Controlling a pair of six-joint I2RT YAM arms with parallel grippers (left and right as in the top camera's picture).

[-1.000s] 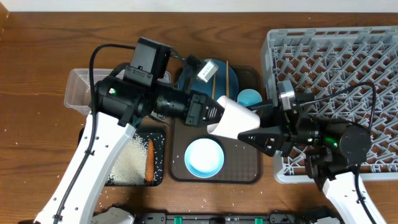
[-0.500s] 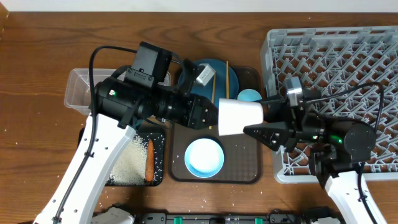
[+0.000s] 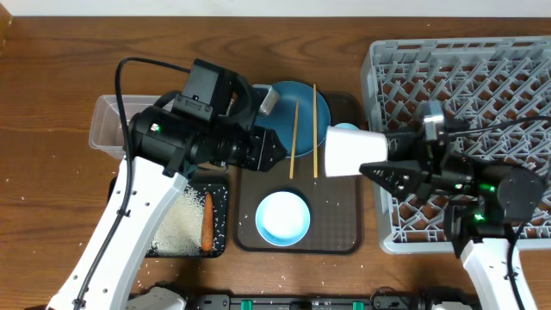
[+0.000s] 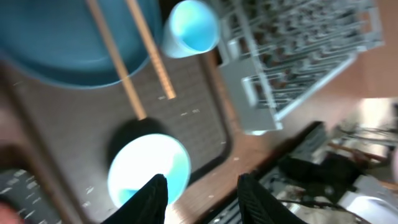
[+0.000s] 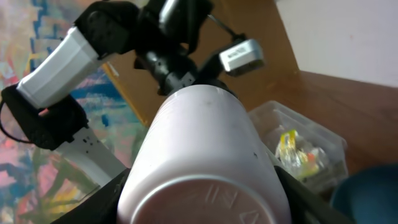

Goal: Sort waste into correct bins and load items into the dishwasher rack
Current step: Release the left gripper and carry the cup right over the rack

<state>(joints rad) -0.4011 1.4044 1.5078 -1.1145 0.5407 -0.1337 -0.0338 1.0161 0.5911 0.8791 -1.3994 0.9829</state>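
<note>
I will tilt my right gripper downward next, carry the pale pink cup to the right and lower it into the rack's side by the tray, because the cup is still over the tray.
My right gripper is shut on the base of the pale pink cup, held sideways in the air beside the grey dishwasher rack. In the right wrist view the cup fills the space between the fingers. My left gripper is open and holds nothing, above the dark blue plate that carries the two chopsticks. Below it lies the light blue bowl. The light blue cup stands upright near the rack. The clear tub holds the yellow-green wrapper.
The plate, bowl and light blue cup sit on a dark brown serving tray. A black tray at the front left holds rice and an orange carrot. Stray rice grains dot the wooden table.
The left gripper opened, let go of the pink cup and drew back to the left. The right gripper, still gripping the cup, carried it right toward the rack.
</note>
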